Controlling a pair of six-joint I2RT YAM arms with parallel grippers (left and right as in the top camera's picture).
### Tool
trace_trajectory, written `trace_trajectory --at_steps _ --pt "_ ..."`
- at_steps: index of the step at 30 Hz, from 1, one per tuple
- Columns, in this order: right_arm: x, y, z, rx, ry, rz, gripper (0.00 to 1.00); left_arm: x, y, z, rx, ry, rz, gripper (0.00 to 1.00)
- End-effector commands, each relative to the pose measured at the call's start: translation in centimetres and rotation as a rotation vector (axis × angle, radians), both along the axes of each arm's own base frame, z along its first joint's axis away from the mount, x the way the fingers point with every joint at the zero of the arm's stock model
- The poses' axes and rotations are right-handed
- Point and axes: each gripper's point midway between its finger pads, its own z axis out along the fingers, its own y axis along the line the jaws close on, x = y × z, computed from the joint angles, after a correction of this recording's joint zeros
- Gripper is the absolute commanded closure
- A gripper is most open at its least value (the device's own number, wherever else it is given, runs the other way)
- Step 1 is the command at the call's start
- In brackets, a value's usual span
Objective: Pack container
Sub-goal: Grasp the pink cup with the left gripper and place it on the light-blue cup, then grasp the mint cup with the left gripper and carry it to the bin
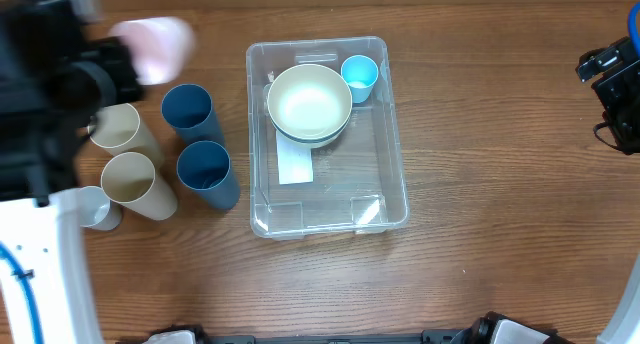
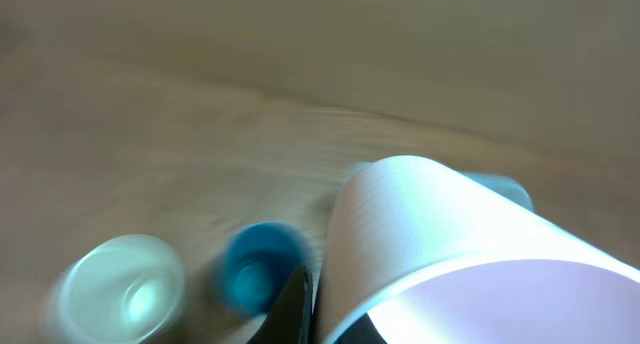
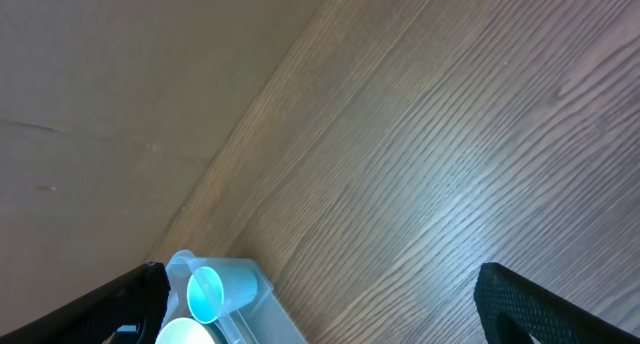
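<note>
I should next move my left gripper to the right in the overhead view, lower the pink cup inside the light blue cup's opening and let go of it, because that opening is empty.
The clear container sits mid-table with a white label on its bottom. Inside it are stacked cream bowls and a light blue cup; its corner and the cup also show in the right wrist view. My left gripper is at the far left, shut on a pink cup held above the table; the cup fills the lower right of the left wrist view. My right gripper is open and empty at the far right, well away from the container.
Left of the container stand two dark blue cups, two beige cups and a small white cup. The left wrist view shows a blue cup and a white cup below.
</note>
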Motion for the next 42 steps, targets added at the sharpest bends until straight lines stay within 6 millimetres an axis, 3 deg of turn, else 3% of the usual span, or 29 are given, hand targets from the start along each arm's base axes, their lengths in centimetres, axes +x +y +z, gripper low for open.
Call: trace_trajectory --at_steps 1,4,6,9,12,15,18,21,22,23,25,26,28,31,32,35,37,38,40,42 --pt "0.0 0.0 0.4 -0.003 -0.012 -0.002 0.00 2.4 -10.5 -3.1 0.192 0.006 -0.313 0.96" --pt "0.0 0.0 0.4 -0.003 -0.012 -0.002 0.00 5.7 -18.0 -7.5 0.280 0.007 -0.458 0.96" --pt "0.0 0.0 0.4 -0.003 -0.012 -0.002 0.00 9.2 -22.5 -11.6 0.303 -0.016 -0.520 0.96" --pt "0.0 0.0 0.4 -0.003 -0.012 -0.002 0.00 13.6 -24.1 -16.2 0.301 -0.022 -0.468 0.96" --pt "0.0 0.0 0.4 -0.003 -0.012 -0.002 0.00 16.4 -25.1 -20.5 0.310 -0.021 -0.454 0.96" --pt "0.0 0.0 0.4 -0.003 -0.012 -0.002 0.00 17.2 -25.4 -23.1 0.293 0.007 -0.432 0.96" --pt "0.0 0.0 0.4 -0.003 -0.012 -0.002 0.00 16.9 -25.7 -23.0 0.282 0.016 -0.436 0.96" --pt "0.0 0.0 0.4 -0.003 -0.012 -0.002 0.00 15.7 -24.9 -23.0 0.296 0.069 -0.440 0.69" --pt "0.0 0.0 0.4 -0.003 -0.012 -0.002 0.00 15.3 -24.7 -22.1 0.296 0.067 -0.439 0.64" --pt "0.0 0.0 0.4 -0.003 -0.012 -0.002 0.00 14.5 -24.2 -19.4 0.291 0.040 -0.432 0.51" --pt "0.0 0.0 0.4 -0.003 -0.012 -0.002 0.00 12.7 -23.1 -14.2 0.279 -0.020 -0.413 0.46" --pt "0.0 0.0 0.4 -0.003 -0.012 -0.002 0.00 11.1 -21.3 -10.6 0.276 -0.048 -0.344 0.43" --pt "0.0 0.0 0.4 -0.003 -0.012 -0.002 0.00 8.5 -17.6 -7.1 0.308 -0.050 -0.231 0.39" --pt "0.0 0.0 0.4 -0.003 -0.012 -0.002 0.00 4.3 -10.0 -4.7 0.331 0.033 -0.032 0.36" --pt "0.0 0.0 0.4 -0.003 -0.012 -0.002 0.00 3.0 -7.6 -4.9 0.316 0.086 0.035 0.36" --pt "0.0 0.0 0.4 -0.003 -0.012 -0.002 0.00 -2.1 2.2 -7.0 0.253 0.320 0.322 0.37" --pt "0.0 0.0 0.4 -0.003 -0.012 -0.002 0.00 -5.3 7.0 -8.4 0.229 0.452 0.448 0.37" --pt "0.0 0.0 0.4 -0.003 -0.012 -0.002 0.00 -8.3 11.5 -9.3 0.192 0.553 0.594 0.18" --pt "0.0 0.0 0.4 -0.003 -0.012 -0.002 0.00 -9.7 15.3 -9.5 0.021 0.546 0.769 0.00" --pt "0.0 0.0 0.4 -0.003 -0.012 -0.002 0.00 -10.8 19.4 -9.9 -0.149 0.522 0.878 0.00"
